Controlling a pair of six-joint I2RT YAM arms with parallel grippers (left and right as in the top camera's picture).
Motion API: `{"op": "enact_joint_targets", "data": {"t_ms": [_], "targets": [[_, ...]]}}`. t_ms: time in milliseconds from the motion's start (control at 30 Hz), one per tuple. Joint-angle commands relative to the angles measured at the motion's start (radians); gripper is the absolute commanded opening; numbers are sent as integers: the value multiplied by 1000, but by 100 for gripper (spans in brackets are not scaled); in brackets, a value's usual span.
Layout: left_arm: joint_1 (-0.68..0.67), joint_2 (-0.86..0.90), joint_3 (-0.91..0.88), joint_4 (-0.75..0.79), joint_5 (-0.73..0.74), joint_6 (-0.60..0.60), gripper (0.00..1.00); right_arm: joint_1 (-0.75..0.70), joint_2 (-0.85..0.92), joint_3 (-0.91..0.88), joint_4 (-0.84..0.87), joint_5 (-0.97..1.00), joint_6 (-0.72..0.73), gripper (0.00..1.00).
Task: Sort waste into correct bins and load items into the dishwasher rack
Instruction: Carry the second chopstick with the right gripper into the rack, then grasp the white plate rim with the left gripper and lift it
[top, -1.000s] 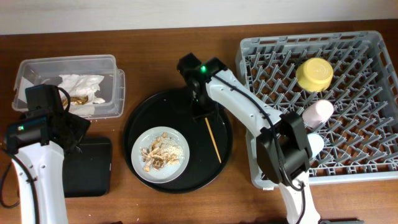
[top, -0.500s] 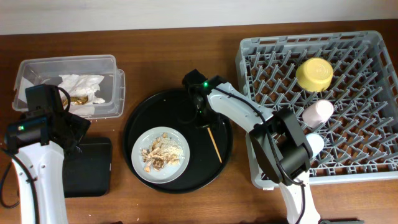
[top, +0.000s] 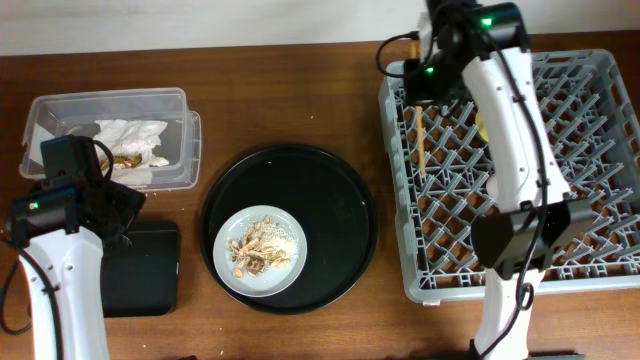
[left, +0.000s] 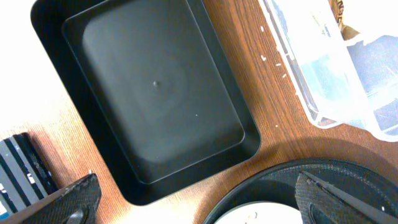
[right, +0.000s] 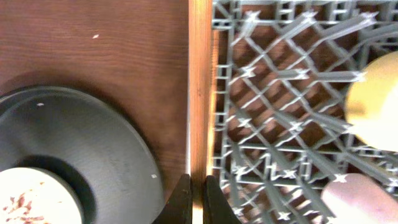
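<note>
Next, my left gripper shifts to the right in the overhead view and lowers onto the pale-grey plate's rack-side rim (top: 302, 236). Bare tray leaves room for a finger there.
My right gripper (top: 420, 95) (right: 193, 200) is shut on a thin wooden chopstick (top: 421, 145) (right: 199, 93) and holds it over the left part of the grey dishwasher rack (top: 590, 70) (right: 280, 74). The yellow bowl (top: 481, 125) (right: 376, 99) and pink cup (right: 357, 199) lie in the rack, mostly hidden by the arm in the overhead view. The pale-grey plate (top: 285, 225) with food scraps (top: 255, 250) sits on the round black tray (top: 300, 180). My left gripper (top: 115, 210) (left: 199, 211) is open and empty over the shallow black tray (top: 145, 270) (left: 155, 93).
The clear box (top: 60, 110) (left: 336, 68) at the back left holds white napkins (top: 130, 135) and a brown wrapper. The round black tray's rim (left: 292, 180) lies just right of the shallow tray. Bare wood shows between the round tray and the rack.
My right gripper has lifted the chopstick off the round black tray and carried it up and right, over the rack's left side. The left arm has not moved.
</note>
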Motion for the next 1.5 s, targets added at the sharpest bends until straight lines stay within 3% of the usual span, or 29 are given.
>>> {"op": "enact_joint_targets", "data": {"t_ms": [0, 267, 367, 400, 467, 633, 667, 700, 733, 800, 833, 967, 1133, 1267, 1333, 1400, 1433, 1467], "targets": [[3, -5, 3, -1, -7, 13, 99, -32, 44, 3, 38, 0, -55, 4], [3, -5, 3, -1, -7, 13, 99, -24, 174, -5, 56, -26, -51, 11], [3, -5, 3, -1, -7, 13, 99, -24, 174, -6, 22, -26, -46, 23], [3, -5, 3, -1, -7, 13, 99, -24, 174, -6, -13, -29, -24, 21], [3, -5, 3, -1, -7, 13, 99, -24, 155, -5, -87, -57, 14, 8], [3, -5, 3, -1, -7, 13, 99, -26, -24, -5, -177, -76, 71, 9], [3, -5, 3, -1, -7, 13, 99, -25, -95, -5, -177, -81, 89, 15], [3, -5, 3, -1, -7, 13, 99, -18, -200, -5, -177, -105, 89, 50], [3, -5, 3, -1, -7, 13, 99, -13, -261, -5, -177, -104, 89, 99], [3, -5, 3, -1, -7, 13, 99, -11, -373, -5, -177, -77, 89, 99], [3, -5, 3, -1, -7, 13, 99, -12, -429, -7, -177, 47, 89, 99], [3, -5, 3, -1, -7, 13, 99, -64, -469, -13, -177, 260, 88, 99], [3, -5, 3, -1, -7, 13, 99, -292, -468, -21, -177, 264, 58, 99], [3, -5, 3, 0, -3, 12, 99, -319, -468, -21, -177, 264, 58, 99], [2, -5, 3, 9, 194, 12, 99, -319, -468, -21, -177, 264, 58, 99], [0, -5, 3, -84, 573, 17, 99, -319, -468, -21, -177, 264, 58, 99], [-24, -5, 3, -164, 690, 85, 99, -319, -468, -21, -177, 264, 58, 99], [-113, -5, 3, -161, 709, 231, 99, -319, -468, -21, -177, 264, 58, 99]]}}
